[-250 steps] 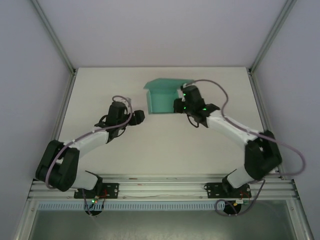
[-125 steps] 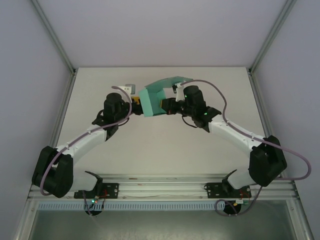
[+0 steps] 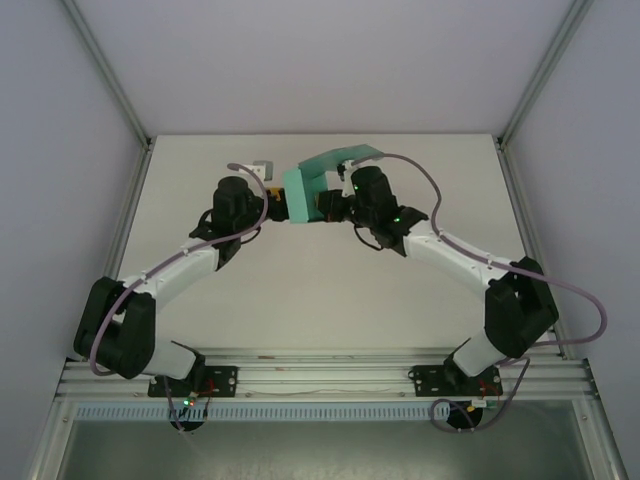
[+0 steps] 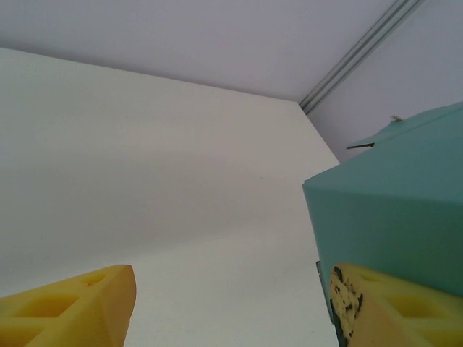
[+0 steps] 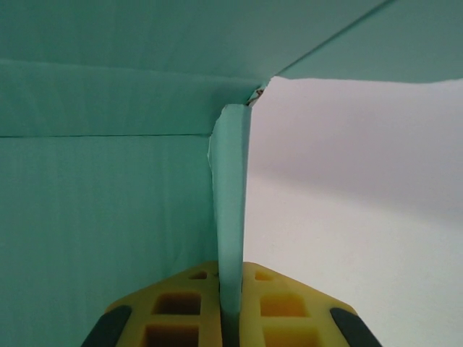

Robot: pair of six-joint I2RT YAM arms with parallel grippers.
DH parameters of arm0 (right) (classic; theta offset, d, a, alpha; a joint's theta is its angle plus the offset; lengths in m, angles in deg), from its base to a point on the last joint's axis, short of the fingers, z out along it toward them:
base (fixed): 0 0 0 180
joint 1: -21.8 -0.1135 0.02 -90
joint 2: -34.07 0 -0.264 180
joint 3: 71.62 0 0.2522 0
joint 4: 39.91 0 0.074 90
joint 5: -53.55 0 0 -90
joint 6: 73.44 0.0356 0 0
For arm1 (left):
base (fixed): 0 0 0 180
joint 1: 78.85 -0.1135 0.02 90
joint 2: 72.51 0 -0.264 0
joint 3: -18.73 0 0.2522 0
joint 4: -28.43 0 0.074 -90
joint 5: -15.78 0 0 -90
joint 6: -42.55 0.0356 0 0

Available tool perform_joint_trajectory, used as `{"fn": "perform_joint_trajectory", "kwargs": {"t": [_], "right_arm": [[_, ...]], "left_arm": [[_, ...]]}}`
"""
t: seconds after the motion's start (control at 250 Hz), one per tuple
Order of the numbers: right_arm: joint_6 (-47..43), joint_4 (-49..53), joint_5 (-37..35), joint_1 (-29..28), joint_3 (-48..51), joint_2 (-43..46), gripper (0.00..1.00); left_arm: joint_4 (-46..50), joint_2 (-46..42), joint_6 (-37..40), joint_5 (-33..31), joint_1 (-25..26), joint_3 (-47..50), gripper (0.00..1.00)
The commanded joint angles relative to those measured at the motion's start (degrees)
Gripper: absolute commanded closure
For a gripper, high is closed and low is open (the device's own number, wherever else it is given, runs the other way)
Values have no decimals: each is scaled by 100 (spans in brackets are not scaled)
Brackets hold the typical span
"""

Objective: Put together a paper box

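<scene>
I should lower the box onto the table with my right gripper next. Then I should let go of the box's pinched side.
The teal paper box is held up over the far middle of the table, its lid flap standing open toward the back. My right gripper is shut on the box's right wall; in the right wrist view the yellow fingers pinch a thin card edge, with the box's inside to the left. My left gripper is at the box's left side, open. In the left wrist view its gripper has one finger against the box and the other finger far apart.
The white table is bare around the arms. Enclosure walls and aluminium posts ring the back and sides. A metal rail with both arm bases runs along the near edge.
My right gripper has carried the box up and to the left, tilting it. My left arm has swung forward and right until its open fingers reach the box's left side.
</scene>
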Motion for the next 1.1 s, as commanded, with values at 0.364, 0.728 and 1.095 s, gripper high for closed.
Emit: {"fn": "perform_joint_trajectory", "kwargs": {"t": [0.364,0.728,1.095], "right_arm": [[125,1799,-2054,351,666,1512,100],[268,2631,-2371,87,213,-727,100],[445,2668,-2387,-155,-214,-1946,75]], "left_arm": [[2612,-961,110,-3228,-512,622,0],[2764,-1315,52,-2732,-597,690,0],[2627,-1401,286,-2586,-607,771,0]]}}
